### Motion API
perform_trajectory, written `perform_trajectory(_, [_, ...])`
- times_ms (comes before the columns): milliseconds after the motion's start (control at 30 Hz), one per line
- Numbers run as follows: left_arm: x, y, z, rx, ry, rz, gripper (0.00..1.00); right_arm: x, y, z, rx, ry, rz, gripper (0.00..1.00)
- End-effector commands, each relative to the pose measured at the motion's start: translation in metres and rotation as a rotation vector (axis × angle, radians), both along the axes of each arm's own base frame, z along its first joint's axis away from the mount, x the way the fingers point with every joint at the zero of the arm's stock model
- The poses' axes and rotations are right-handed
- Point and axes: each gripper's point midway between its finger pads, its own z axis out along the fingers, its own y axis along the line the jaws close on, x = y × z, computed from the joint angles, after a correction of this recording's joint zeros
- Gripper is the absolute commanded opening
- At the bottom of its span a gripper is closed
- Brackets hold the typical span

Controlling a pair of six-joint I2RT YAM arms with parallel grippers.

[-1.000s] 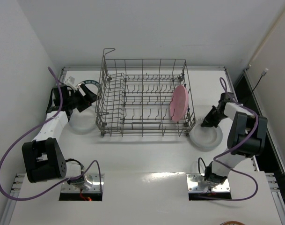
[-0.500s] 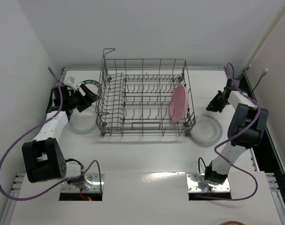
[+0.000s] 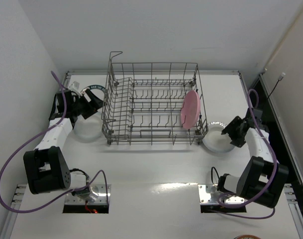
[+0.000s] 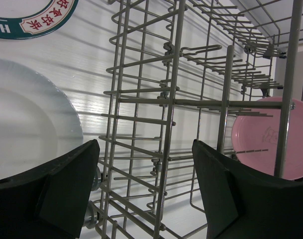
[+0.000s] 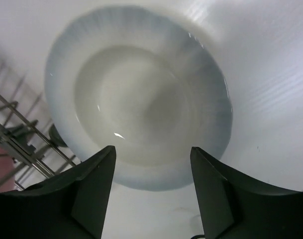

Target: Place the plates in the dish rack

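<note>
The near rim of the whitish plate [image 3: 220, 150] [image 5: 173, 178] lies clear of the rack's wires. I will move my right gripper back and down onto it next.
The grey wire dish rack [image 3: 153, 104] stands mid-table. A pink plate [image 3: 190, 109] stands on edge at its right end. One whitish plate [image 3: 217, 139] lies flat on the table just right of the rack. My right gripper [image 3: 234, 130] hovers at that plate's right rim, open and empty [image 5: 152, 184], with the plate [image 5: 141, 99] below it. Left of the rack lie another whitish plate [image 3: 86, 130] and a plate with a dark lettered rim [image 3: 94, 89]. My left gripper [image 3: 91, 107] hangs open between them and faces the rack's side [image 4: 176, 99].
The rack's tall mesh sides rise beside both grippers, and its wires [image 5: 17, 134] reach the right plate's left edge. Walls close in the table at the back and left. The table's right edge [image 3: 255, 107] runs just past the right arm.
My right gripper has opened. It rose and shifted a little to the right, over the right plate's right rim. The left arm has stayed still.
</note>
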Motion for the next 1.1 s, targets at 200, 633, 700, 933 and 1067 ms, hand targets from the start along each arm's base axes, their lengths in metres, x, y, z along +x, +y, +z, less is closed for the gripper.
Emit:
perform_trajectory(200, [0.001,-0.013,0.016,-0.031,-0.055,-0.067,0.73,-0.035,0.019,-0.002,0.104,-0.028,-0.023,0.64])
perform_trajectory(633, [0.001,-0.013,0.016,-0.031,-0.055,-0.067,0.73,-0.042,0.042,-0.051,0.369,0.014,-0.091,0.69])
perform_trajectory(700, [0.001,-0.013,0.016,-0.031,-0.055,-0.067,0.73,-0.042,0.039,-0.055,0.374,0.013,-0.111,0.64])
perform_trajectory(933, [0.001,-0.013,0.016,-0.031,-0.055,-0.067,0.73,-0.034,0.021,-0.058,0.381,-0.029,-0.174,0.30])
perform_trajectory(1067, [0.001,-0.013,0.016,-0.031,-0.055,-0.067,0.73,-0.035,0.017,-0.060,0.404,-0.042,-0.176,0.01])
